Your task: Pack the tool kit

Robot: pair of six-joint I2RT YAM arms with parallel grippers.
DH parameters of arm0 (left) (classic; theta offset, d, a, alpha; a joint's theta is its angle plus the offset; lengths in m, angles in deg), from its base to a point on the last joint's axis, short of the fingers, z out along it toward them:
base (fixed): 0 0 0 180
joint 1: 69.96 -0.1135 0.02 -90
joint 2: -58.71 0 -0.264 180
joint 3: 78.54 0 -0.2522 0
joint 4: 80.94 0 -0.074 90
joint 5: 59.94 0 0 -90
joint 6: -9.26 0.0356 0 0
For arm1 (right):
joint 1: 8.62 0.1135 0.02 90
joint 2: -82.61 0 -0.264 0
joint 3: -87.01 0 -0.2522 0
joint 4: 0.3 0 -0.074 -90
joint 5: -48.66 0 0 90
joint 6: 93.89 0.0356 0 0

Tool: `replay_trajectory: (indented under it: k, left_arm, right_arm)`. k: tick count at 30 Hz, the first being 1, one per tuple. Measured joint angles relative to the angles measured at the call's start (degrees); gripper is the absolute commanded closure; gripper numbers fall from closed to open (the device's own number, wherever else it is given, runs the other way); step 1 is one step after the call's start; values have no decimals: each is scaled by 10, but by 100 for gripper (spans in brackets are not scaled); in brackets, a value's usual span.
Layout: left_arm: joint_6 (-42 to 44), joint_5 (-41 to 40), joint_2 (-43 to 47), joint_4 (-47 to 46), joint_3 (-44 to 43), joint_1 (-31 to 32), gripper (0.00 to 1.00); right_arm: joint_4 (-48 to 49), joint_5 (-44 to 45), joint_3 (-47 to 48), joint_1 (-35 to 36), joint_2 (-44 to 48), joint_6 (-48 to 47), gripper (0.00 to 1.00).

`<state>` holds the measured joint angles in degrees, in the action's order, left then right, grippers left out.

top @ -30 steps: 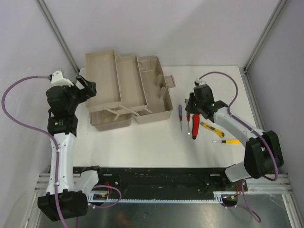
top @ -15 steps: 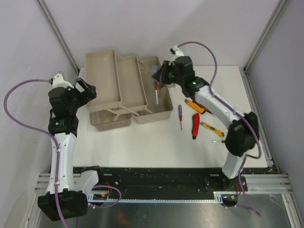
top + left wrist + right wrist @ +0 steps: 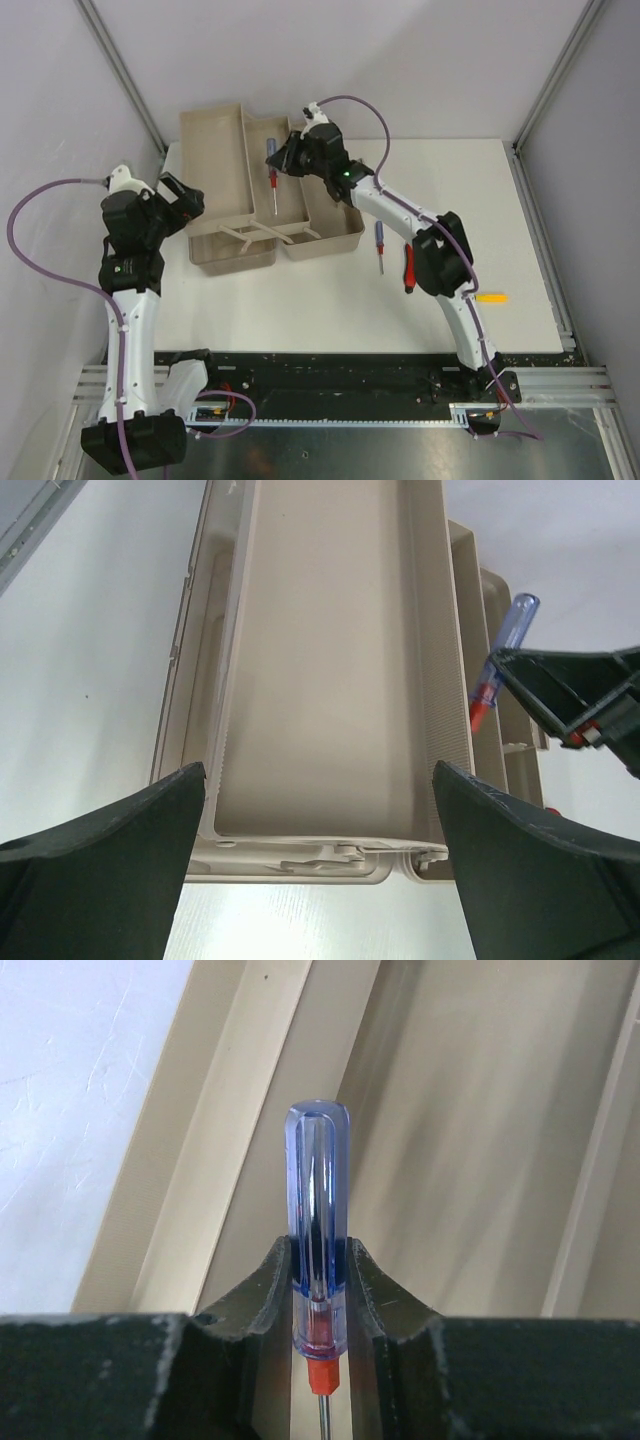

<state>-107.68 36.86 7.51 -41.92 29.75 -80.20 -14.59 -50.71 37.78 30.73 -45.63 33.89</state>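
My right gripper moves down into the middle tray (image 3: 267,176) (image 3: 405,1192) next, shifting toward its side beside the large tray, as the blue-handled screwdriver still hangs above the middle tray's bare bottom.
The beige toolbox (image 3: 215,165) stands open at the back left, its trays spread out. No lid shows. My right gripper (image 3: 288,158) is shut on a blue-handled screwdriver (image 3: 271,168) and holds it above the middle tray, shaft pointing toward the near side. In the right wrist view the jaws (image 3: 320,1290) clamp the clear blue handle (image 3: 318,1190) over the tray (image 3: 480,1140). My left gripper (image 3: 182,198) is open and empty at the toolbox's left near end. Its view (image 3: 320,865) looks along the left tray (image 3: 330,680) and shows the held screwdriver (image 3: 508,635).
On the white table right of the toolbox lie a second small blue-handled screwdriver (image 3: 379,240), a red-handled tool (image 3: 408,268) and a yellow-handled tool (image 3: 490,297), partly hidden by the right arm. Grey walls stand close on both sides.
My right gripper has carried the blue-handled screwdriver from the table on the right, leftward over the toolbox, to above the middle tray. My left arm has drawn back slightly.
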Motion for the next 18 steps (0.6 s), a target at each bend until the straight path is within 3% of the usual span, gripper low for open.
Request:
replay_trajectory:
  k: [3,9,14,18]
  left_arm:
    - [0,0,5,8,0,0,1]
    - [-1,5,6,18,0,0,1]
    - [-1,6,6,21,0,0,1]
    - [0,9,6,21,0,0,1]
  right_arm:
    - [-2,9,49,3,-38,-5,95]
    - [-25,58,56,22,-51,-64,90]
    - [-25,90,56,47,-53,-83,65]
    - [-36,105,64,57,-63,-84,51]
